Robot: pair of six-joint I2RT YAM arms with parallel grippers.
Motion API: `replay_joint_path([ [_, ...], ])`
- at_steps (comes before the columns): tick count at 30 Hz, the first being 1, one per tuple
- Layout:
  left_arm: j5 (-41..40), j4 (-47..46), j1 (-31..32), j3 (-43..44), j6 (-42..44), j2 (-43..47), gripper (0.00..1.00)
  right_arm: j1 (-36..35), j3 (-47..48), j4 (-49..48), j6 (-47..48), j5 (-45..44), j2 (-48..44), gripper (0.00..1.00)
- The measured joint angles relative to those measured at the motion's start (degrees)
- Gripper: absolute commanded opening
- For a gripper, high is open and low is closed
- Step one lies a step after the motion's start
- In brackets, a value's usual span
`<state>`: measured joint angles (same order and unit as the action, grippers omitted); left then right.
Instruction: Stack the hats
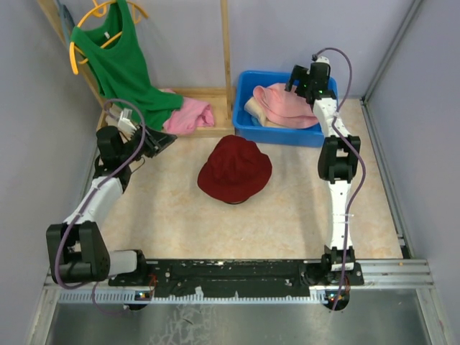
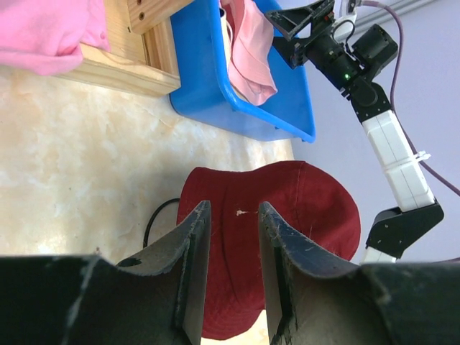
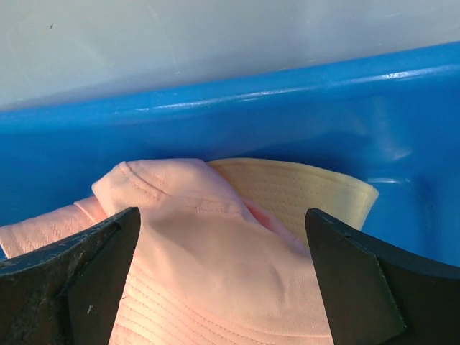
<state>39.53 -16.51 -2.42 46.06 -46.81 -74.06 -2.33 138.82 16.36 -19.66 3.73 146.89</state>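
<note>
The right gripper lowers a little onto the pink hat's crown [image 1: 289,94] next and closes, since the pink hat lies on top of the beige hat [image 1: 253,109], beneath my open fingers.
The dark red hat [image 1: 235,170] lies alone on the table's middle; it also shows in the left wrist view [image 2: 316,208]. The pink hat [image 1: 287,104] lies in the blue bin [image 1: 316,135] on top of the beige hat [image 1: 253,109]. In the right wrist view the pink hat [image 3: 215,287] covers most of the beige hat [image 3: 302,190]. My right gripper [image 1: 293,80] [image 3: 221,215] is wide open just above the pink hat. My left gripper [image 1: 159,141] [image 2: 231,208] is slightly open and empty, left of the red hat. The blue hat is out of view.
A green sleeveless shirt [image 1: 118,61] hangs on a wooden stand [image 1: 227,50] at the back left. A brimless bright pink cloth [image 1: 188,115] lies on the stand's base. The blue bin's wall [image 3: 287,122] is close behind the right gripper. Walls close in both sides.
</note>
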Motion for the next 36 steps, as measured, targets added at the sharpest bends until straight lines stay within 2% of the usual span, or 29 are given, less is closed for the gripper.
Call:
replay_joint_path([
  [7,-1.38,1.16,0.0,-0.17,0.37,1.57,0.38,-0.13,0.02,1.29,-0.52,1.03,0.0,0.91],
  [11,-2.05,2.03,0.0,-1.16,0.52,2.99,0.38,-0.17,0.02,1.18,-1.03,1.57,0.2,0.74],
  [16,-3.08,2.89,-0.15,-1.84,0.76,4.31,0.37,-0.28,0.04,1.05,-1.49,1.86,1.73,0.68],
  [20,-3.76,3.61,-0.35,-1.92,1.31,5.18,0.37,-0.44,0.09,1.03,-1.53,1.92,2.86,0.41],
  [26,-4.17,4.17,-0.37,-1.97,1.68,5.57,0.37,-0.55,0.09,1.42,-1.66,1.81,3.41,0.07],
  [27,-4.2,4.22,-0.37,-1.97,1.7,5.57,0.37,-0.57,0.09,1.36,-1.84,1.73,3.39,0.03],
  [36,-3.37,4.68,-0.5,-1.97,1.86,5.18,0.37,-0.59,-3.34,2.27,-2.54,0.94,-1.7,0.03],
])
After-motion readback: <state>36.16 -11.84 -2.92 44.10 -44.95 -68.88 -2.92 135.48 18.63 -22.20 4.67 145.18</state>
